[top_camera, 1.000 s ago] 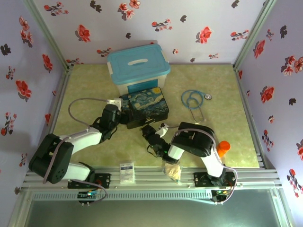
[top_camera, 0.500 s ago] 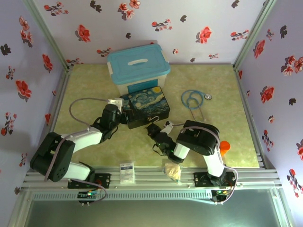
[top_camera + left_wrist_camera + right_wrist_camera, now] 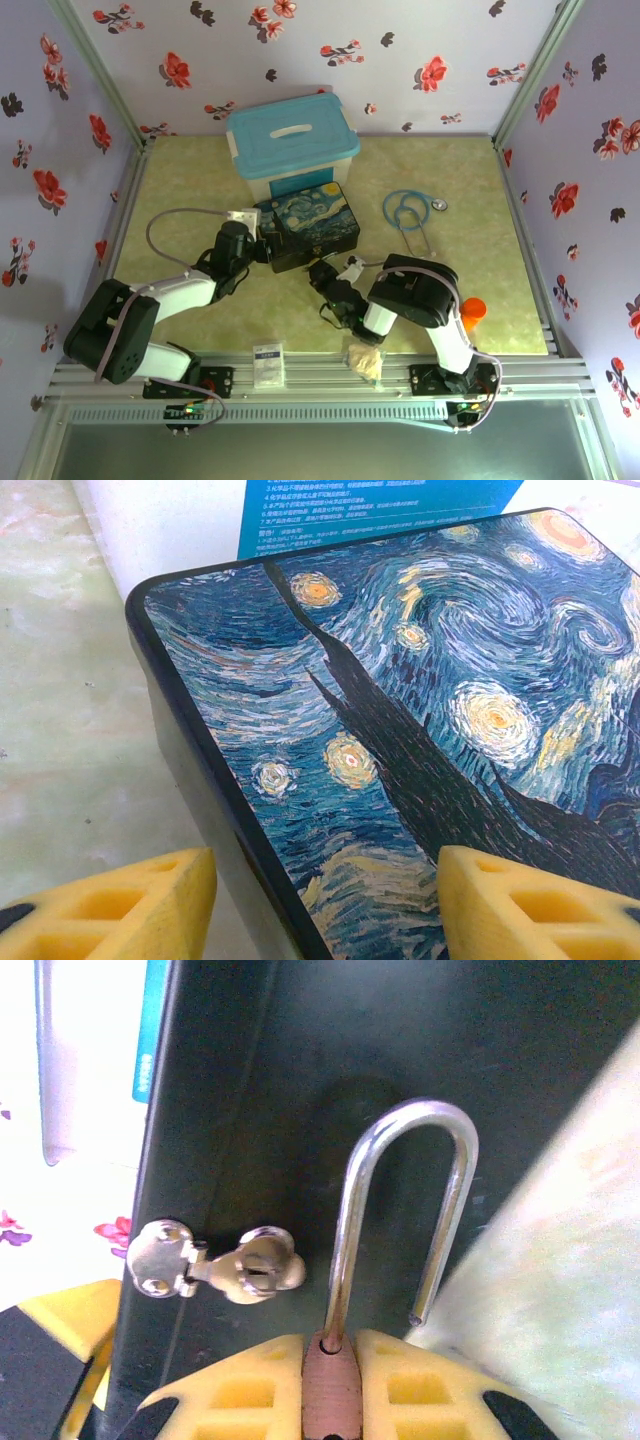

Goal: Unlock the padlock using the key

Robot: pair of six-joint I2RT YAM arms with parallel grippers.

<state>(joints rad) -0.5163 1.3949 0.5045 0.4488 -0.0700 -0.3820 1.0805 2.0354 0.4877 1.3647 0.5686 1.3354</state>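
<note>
The padlock goes toward the orange item and down to the tabletop below next, where my right gripper releases it with the shackle (image 3: 346,1230) off the clasp.
My right gripper (image 3: 332,1348) is shut on the brass padlock (image 3: 332,1400), squeezed between its yellow fingers. The silvery shackle (image 3: 346,1230) stands swung open, its free end loose beside the body. It sits just in front of the dark face of the starry-night box (image 3: 260,1080), next to the box's metal clasp (image 3: 215,1265). From above, the right gripper (image 3: 322,272) is at the box's (image 3: 310,225) front edge. My left gripper (image 3: 325,880) is open and straddles the box's (image 3: 420,680) left front corner. The key is hidden.
A blue-lidded plastic bin (image 3: 292,140) stands behind the box. A blue stethoscope (image 3: 408,212) lies to the right. An orange item (image 3: 472,310) sits by the right arm. A white packet (image 3: 268,362) and a crumpled bag (image 3: 363,358) lie at the near edge.
My right gripper has carried the padlock a little to the right along the box front. The left arm has stayed at the box corner.
</note>
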